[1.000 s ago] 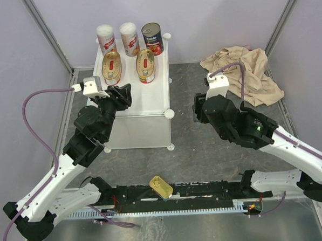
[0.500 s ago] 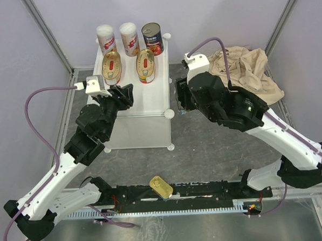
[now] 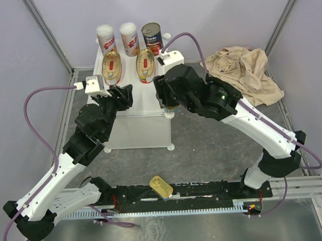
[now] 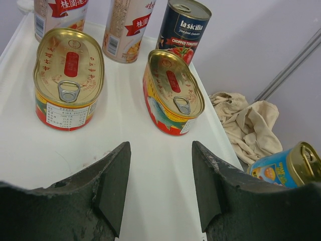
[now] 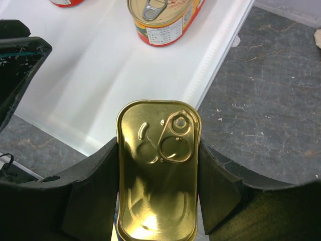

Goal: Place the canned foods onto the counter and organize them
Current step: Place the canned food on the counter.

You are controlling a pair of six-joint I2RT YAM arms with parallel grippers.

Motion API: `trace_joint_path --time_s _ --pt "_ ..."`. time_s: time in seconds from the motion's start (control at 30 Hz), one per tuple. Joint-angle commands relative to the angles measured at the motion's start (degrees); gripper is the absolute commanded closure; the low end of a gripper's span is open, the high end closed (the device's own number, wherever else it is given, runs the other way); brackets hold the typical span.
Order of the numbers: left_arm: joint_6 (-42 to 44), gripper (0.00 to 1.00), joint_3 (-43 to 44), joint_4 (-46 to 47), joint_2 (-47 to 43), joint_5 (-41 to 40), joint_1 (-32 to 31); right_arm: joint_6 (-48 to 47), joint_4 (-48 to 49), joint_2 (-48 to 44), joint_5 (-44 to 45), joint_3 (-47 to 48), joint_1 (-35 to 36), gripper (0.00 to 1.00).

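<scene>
My right gripper shifts to its left in the top view next and lowers the gold tin onto the counter's bare front corner below to release it.
On the white counter (image 3: 141,97) stand two white-and-red cylinders (image 3: 106,39) (image 3: 129,39), a dark can with a red label (image 3: 152,38) and two red-yellow oblong tins (image 3: 112,68) (image 3: 145,65). My right gripper (image 5: 158,165) is shut on a gold rectangular tin (image 5: 158,175), held over the counter's right front edge (image 5: 210,65). That tin shows at the right of the left wrist view (image 4: 286,168). My left gripper (image 4: 159,186) is open and empty above the counter's front half (image 4: 125,130). A second gold tin (image 3: 160,187) lies on the near rail.
A beige cloth (image 3: 245,73) lies crumpled at the back right on the grey table top (image 3: 216,139). A white knob (image 3: 169,114) marks the counter's front right corner. The black rail (image 3: 208,189) runs along the near edge. Purple cables loop from both wrists.
My right arm has swung left from beside the cloth to the counter's right front edge, carrying the gold tin. My left arm has barely moved.
</scene>
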Motion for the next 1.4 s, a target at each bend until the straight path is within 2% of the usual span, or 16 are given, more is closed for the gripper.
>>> trace_joint_path --time_s 0.0,0.43,0.73,1.17,1.27,1.37 --pt "1.18 0.41 1.73 1.63 -0.76 0.46 -0.23 0.48 1.29 2.32 -0.93 5.84 -0.05 0.74" --pt "1.32 0.41 0.95 2.26 -0.83 0.71 -0.21 2.13 -1.57 12.04 -1.57 15.29 -0.04 0.73" --pt "1.54 0.41 0.64 2.08 -1.07 0.73 -0.2 3.33 -0.87 14.55 -1.54 15.48 -0.07 0.68" --pt "0.85 0.41 0.54 1.82 -0.42 0.82 -0.14 2.8 1.57 13.78 -2.08 13.4 -0.09 0.2" --pt "0.62 0.41 0.67 1.95 -0.08 0.99 -0.14 2.77 1.73 13.65 -2.17 13.12 -0.05 0.15" --pt "0.57 0.41 0.78 1.82 -0.05 0.99 -0.21 2.66 2.37 12.98 -2.08 12.53 -0.07 0.15"
